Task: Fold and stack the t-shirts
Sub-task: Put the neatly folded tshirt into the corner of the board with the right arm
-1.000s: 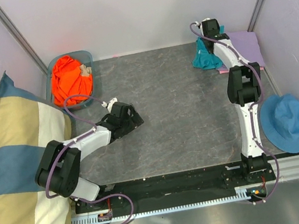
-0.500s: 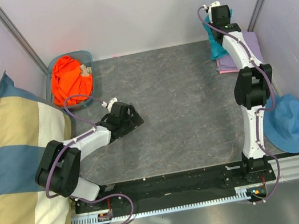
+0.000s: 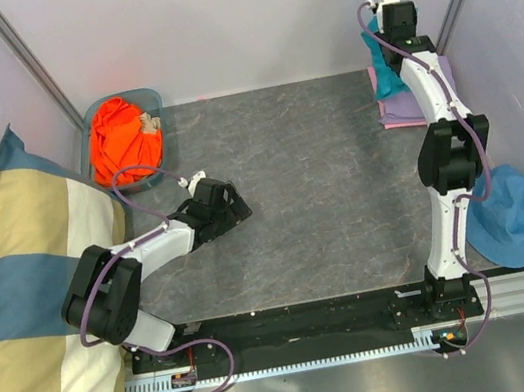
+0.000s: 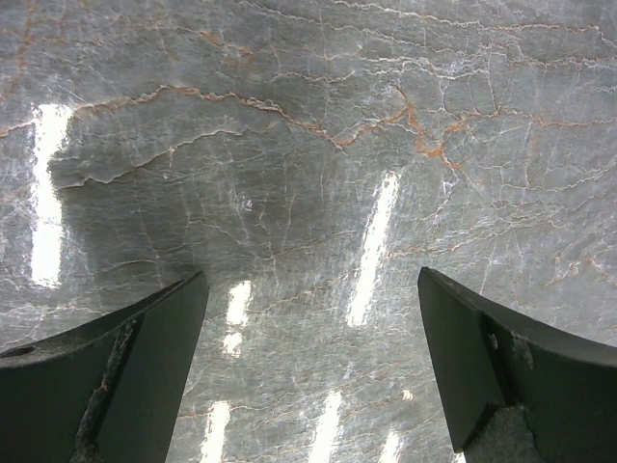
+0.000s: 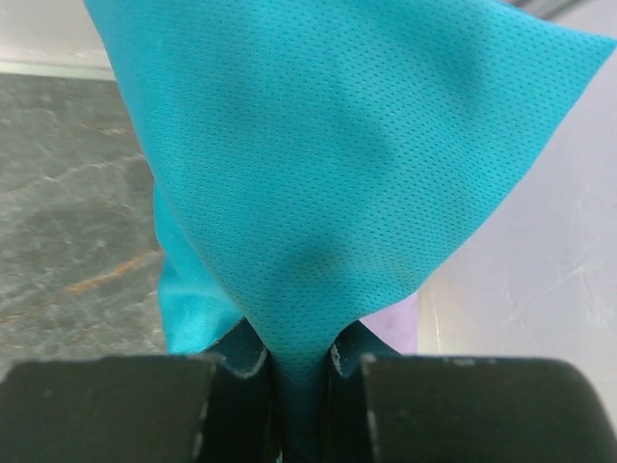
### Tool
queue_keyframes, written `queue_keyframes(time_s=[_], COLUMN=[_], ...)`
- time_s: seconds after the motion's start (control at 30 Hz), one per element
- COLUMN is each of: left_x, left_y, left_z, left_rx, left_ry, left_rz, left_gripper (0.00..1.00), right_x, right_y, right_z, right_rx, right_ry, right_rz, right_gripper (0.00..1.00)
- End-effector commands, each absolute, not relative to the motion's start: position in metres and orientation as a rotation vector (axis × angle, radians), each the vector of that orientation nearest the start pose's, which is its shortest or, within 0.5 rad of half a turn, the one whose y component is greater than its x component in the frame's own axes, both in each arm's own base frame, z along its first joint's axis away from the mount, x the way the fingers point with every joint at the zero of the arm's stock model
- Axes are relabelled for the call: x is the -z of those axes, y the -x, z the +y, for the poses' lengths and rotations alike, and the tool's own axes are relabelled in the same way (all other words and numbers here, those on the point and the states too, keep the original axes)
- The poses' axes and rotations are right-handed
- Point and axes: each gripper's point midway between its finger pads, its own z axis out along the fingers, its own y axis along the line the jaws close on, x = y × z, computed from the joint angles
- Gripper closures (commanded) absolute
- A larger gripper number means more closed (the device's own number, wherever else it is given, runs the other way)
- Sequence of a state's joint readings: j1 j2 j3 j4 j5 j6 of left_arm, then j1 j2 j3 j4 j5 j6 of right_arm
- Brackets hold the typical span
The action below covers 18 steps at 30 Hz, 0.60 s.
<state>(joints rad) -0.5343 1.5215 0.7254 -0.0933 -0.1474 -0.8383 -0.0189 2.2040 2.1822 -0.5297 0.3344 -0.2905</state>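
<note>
The teal t-shirt hangs along the pink edge, so my right gripper should move toward the nearby side wall, then go down onto the lavender t-shirt (image 5: 397,326).
My right gripper (image 3: 393,29) is shut on the teal t-shirt (image 3: 381,68) and holds it lifted at the far right corner, over the lavender t-shirt (image 3: 401,108). In the right wrist view the teal t-shirt (image 5: 318,174) fills the frame, pinched between the fingers (image 5: 241,381), with a strip of lavender t-shirt (image 5: 395,328) below. A pink edge (image 3: 389,123) shows under the lavender one. The bright orange t-shirt (image 3: 120,140) lies bunched in a basket at the far left. My left gripper (image 3: 240,210) rests open and empty low over the table (image 4: 308,174).
The teal basket (image 3: 149,98) stands at the far left corner. The big checked pillow (image 3: 26,298) lies along the left wall. The blue bucket hat (image 3: 504,214) lies at the right, beside the right arm. White walls close the far side and both flanks.
My right gripper has carried the teal t-shirt rightward and farther back, lifting it over the lavender shirt. The left arm has not moved.
</note>
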Motion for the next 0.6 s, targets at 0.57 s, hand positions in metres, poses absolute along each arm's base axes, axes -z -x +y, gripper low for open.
queue_keyframes(time_s=[0.57], left_x=[0.026], left_y=[-0.259], left_z=[-0.172], left_rx=[0.299], left_ry=[0.403], left_rz=[2.697], left_gripper=[0.00], right_x=[-0.165], right_y=[-0.595], right_z=[-0.144], right_rx=[0.640], right_ry=[-0.107], right_rz=[2.243], right_gripper=[1.00])
